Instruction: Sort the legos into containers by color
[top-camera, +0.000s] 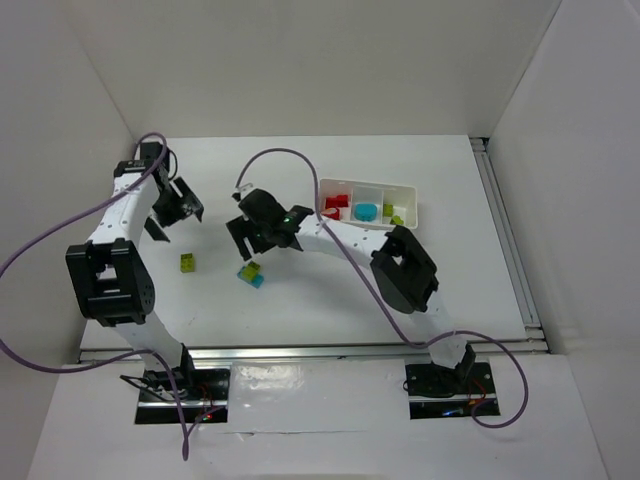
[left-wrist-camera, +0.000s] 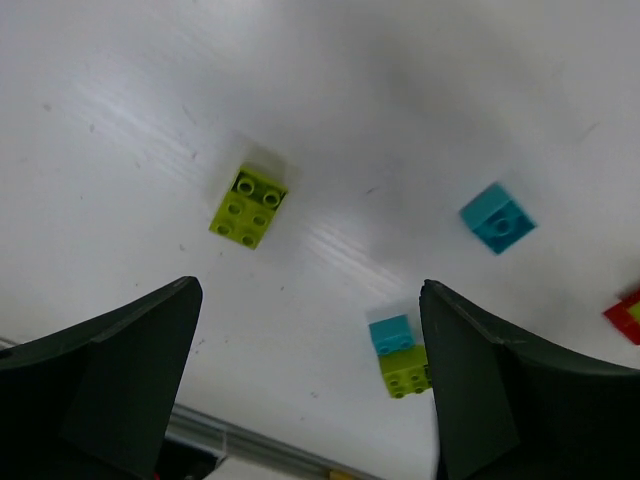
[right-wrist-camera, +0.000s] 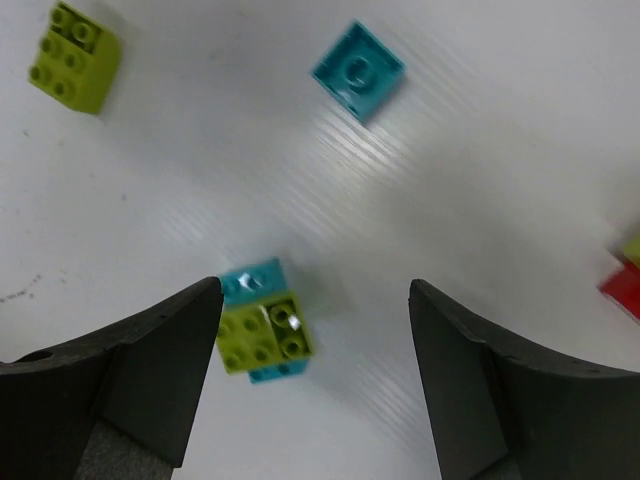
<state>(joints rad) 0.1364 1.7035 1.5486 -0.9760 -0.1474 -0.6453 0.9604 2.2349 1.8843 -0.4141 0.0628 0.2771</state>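
My left gripper lowers its open fingers back around the long sides of the yellow-green brick (top-camera: 187, 262) next. They stand clear, and it lies below and back toward the base.
A yellow-green brick (top-camera: 188, 262) and a stacked cyan and yellow-green brick (top-camera: 250, 273) lie on the white table. My left gripper (top-camera: 176, 208) is open and empty, hovering above the table; its view shows the green brick (left-wrist-camera: 250, 207), a single cyan brick (left-wrist-camera: 497, 217) and the stacked brick (left-wrist-camera: 400, 355). My right gripper (top-camera: 256, 235) is open and empty above the stacked brick (right-wrist-camera: 262, 322), which lies beside its left finger (right-wrist-camera: 150, 360). The white tray (top-camera: 368, 184) holds red (top-camera: 335, 207), cyan (top-camera: 367, 211) and green (top-camera: 395, 213) bricks in separate compartments.
A red piece (right-wrist-camera: 622, 285) with some yellow-green shows at the right edge of both wrist views. The single cyan brick (right-wrist-camera: 358, 65) is hidden under the right arm in the top view. White walls enclose the table; a metal rail (top-camera: 505, 230) runs along its right side.
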